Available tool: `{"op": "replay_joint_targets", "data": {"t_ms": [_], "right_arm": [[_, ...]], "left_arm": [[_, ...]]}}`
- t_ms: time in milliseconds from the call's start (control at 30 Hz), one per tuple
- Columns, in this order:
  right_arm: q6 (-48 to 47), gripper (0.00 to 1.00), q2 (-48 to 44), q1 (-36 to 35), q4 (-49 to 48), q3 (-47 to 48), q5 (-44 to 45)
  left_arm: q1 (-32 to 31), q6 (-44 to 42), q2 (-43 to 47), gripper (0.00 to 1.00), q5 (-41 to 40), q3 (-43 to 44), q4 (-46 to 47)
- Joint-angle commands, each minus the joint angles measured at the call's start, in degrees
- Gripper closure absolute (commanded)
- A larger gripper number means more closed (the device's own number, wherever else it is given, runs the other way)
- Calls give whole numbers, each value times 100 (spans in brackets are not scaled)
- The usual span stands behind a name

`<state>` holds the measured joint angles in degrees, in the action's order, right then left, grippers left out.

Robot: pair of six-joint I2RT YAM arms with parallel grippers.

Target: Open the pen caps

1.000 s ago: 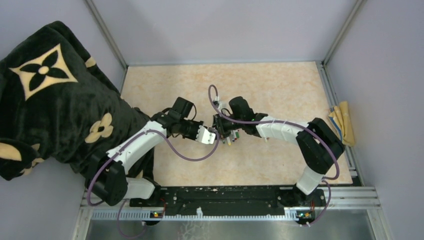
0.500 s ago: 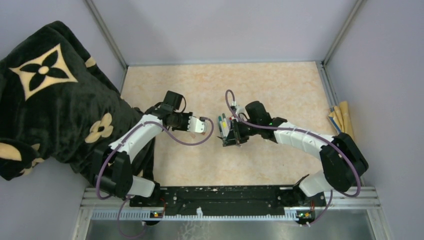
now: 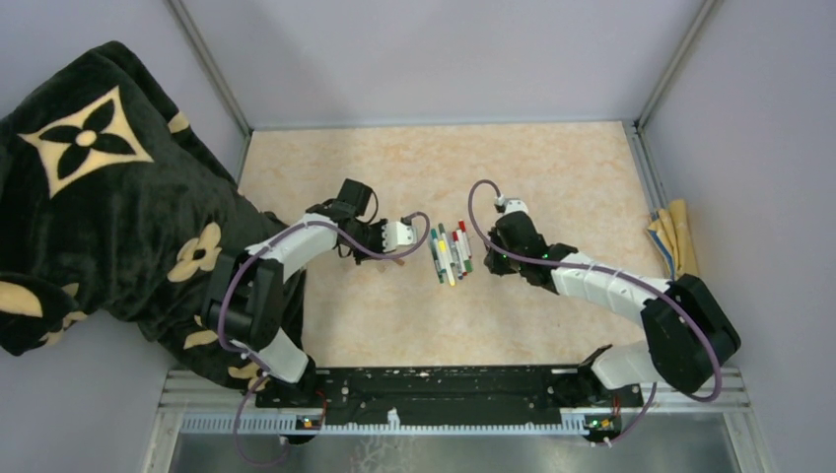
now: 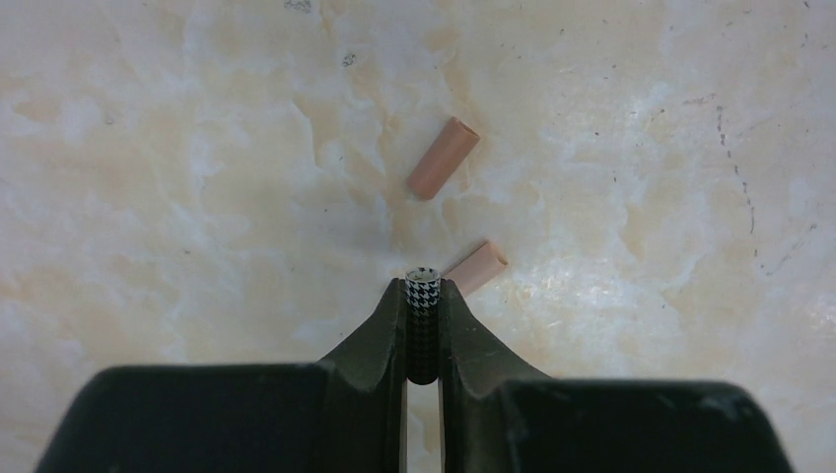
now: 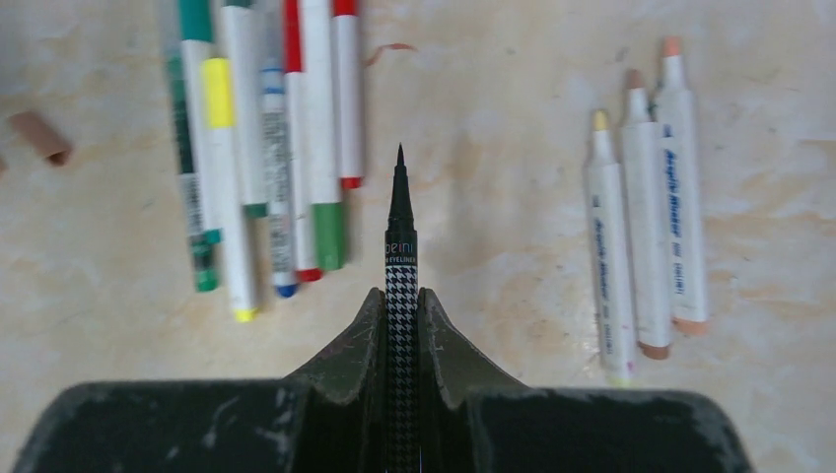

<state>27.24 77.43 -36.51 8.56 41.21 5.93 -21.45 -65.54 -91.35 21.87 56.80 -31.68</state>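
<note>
The left gripper lowers the houndstooth pen cap (image 4: 422, 296) onto the clear tabletop beside the tan caps and releases it next, since the eyeliner pen's tip is already bare.
My left gripper (image 4: 422, 286) is shut on a black-and-white houndstooth pen cap (image 4: 422, 296) and holds it just above the table; in the top view it (image 3: 402, 241) is left of the pens. My right gripper (image 5: 400, 296) is shut on the houndstooth eyeliner pen (image 5: 400, 246), whose black pointed tip is bare. Several capped pens (image 5: 266, 148) with green, yellow, red and blue ends lie ahead on its left, and also show in the top view (image 3: 451, 254). Three uncapped white markers (image 5: 641, 217) lie on its right. Two loose tan caps (image 4: 444, 158) (image 4: 476, 267) lie ahead of the left gripper.
A dark blanket with cream flowers (image 3: 108, 197) hangs over the left side, against the left arm. A folded yellow cloth (image 3: 675, 241) lies beyond the table's right rail. Metal frame posts stand at the back corners.
The two grippers met at the centre, then pulled apart. The left one moved left with the cap, the right one moved right with the uncapped pen, uncovering the pens on the table.
</note>
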Motion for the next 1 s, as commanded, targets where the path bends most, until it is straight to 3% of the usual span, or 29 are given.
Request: {"op": "replay_joint_targets", "data": {"t_ms": [0, 200, 400, 467, 633, 733, 967], "right_arm": [[80, 100, 386, 65, -499, -24, 1470], [70, 100, 952, 69, -692, 36, 1795], [147, 79, 1159, 181, -797, -25, 1644], [194, 76, 1145, 249, -812, -87, 1512], [251, 75, 1072, 372, -812, -131, 1282], [250, 75, 981, 386, -812, -113, 1237], [154, 80, 598, 454, -666, -87, 1217]], "left_arm": [[49, 584, -289, 100, 153, 175, 195], [58, 722, -509, 96, 99, 197, 342], [57, 714, -682, 90, -106, 144, 322], [62, 739, -712, 85, -165, 126, 369], [61, 819, -678, 61, -157, 103, 516], [71, 902, -604, 52, -134, 120, 577], [140, 1040, -465, 50, 20, 414, 402]]}}
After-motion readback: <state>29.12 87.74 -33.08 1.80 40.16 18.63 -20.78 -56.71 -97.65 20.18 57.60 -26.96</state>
